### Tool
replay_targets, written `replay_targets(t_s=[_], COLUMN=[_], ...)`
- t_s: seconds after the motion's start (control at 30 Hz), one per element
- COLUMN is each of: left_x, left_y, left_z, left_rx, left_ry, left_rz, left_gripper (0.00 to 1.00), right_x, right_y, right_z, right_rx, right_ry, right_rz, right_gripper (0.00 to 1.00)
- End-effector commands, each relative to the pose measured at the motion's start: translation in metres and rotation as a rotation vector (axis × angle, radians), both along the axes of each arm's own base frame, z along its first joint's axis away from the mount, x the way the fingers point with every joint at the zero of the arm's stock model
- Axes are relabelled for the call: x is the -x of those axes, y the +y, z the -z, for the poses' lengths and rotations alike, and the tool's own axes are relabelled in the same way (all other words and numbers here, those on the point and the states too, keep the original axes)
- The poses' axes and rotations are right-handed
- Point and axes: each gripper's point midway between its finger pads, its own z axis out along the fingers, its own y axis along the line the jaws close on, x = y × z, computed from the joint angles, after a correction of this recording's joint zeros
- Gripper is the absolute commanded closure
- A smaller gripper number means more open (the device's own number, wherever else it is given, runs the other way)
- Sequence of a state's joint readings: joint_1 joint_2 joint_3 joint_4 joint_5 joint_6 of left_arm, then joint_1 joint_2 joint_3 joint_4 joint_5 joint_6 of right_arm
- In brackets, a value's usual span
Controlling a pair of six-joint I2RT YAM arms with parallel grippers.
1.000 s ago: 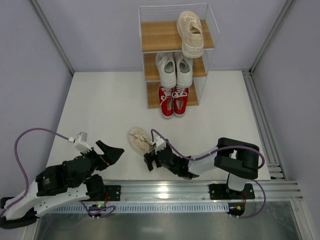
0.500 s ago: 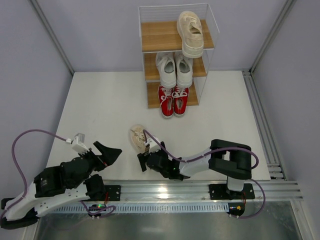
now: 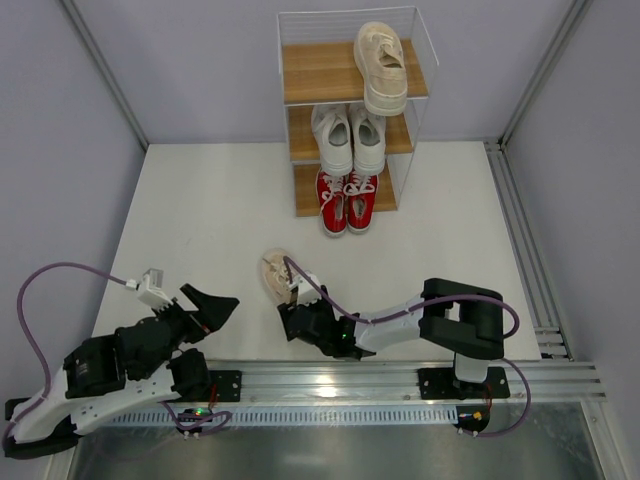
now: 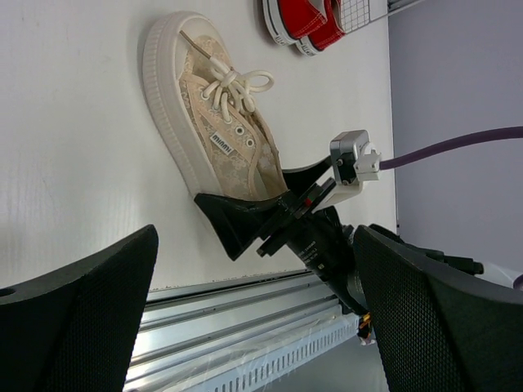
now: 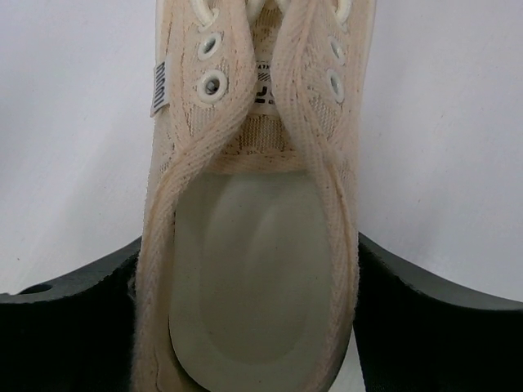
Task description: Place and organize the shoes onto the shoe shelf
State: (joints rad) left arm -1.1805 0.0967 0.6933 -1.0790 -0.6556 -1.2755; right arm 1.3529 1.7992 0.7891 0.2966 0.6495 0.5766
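Note:
The top board's bare part (image 3: 324,72), beside the shoe's mate, is above and outward, so my right gripper should next lift the shoe outward onto it and let the shoe go.
A beige lace-up shoe (image 3: 272,272) lies on the white table near the front, toe pointing away. My right gripper (image 3: 290,312) has its fingers on both sides of the shoe's heel (image 5: 261,131) and touches it. My left gripper (image 3: 215,300) is open and empty, left of the shoe; the shoe also shows in its wrist view (image 4: 216,131). The shoe shelf (image 3: 320,70) stands at the back. The other beige shoe (image 3: 383,65) is on its top board, the white pair (image 3: 348,138) on the middle one, the red pair (image 3: 347,200) on the bottom one.
A metal rail (image 3: 400,375) runs along the near table edge under the arm bases. Grey walls and slanted frame posts (image 3: 100,70) close in the sides. A grooved strip (image 3: 520,230) lines the right table edge.
My right gripper has slid left and closed its fingers on the beige shoe's heel, and the shoe has turned slightly. My left gripper has drawn back a little to the left.

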Motion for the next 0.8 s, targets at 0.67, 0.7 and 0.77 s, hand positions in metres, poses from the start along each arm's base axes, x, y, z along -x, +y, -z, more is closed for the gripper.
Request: replay_targets(t_s=[0.67,0.7,0.77], left_x=[-0.001,-0.002,-0.002], left_y=[0.018,0.018,0.017], left_z=[-0.009,-0.009,-0.01], left_rx=[0.017,0.016,0.016], left_ry=[-0.022,-0.024,-0.027], left_rz=[-0.05,-0.051,-0.051], left_gripper=[0.0,0.0,0.0], right_x=[0.003,0.002,-0.002], right_y=[-0.053,-0.053,-0.063], right_z=[-0.187,-0.204,-0.231], right_rx=[-0.108,-0.13,-0.124], right_ry=[-0.179,-0.199,-0.253], right_rz=[-0.071,-0.068,-0.062], right_gripper=[0.96,0.96,0.96])
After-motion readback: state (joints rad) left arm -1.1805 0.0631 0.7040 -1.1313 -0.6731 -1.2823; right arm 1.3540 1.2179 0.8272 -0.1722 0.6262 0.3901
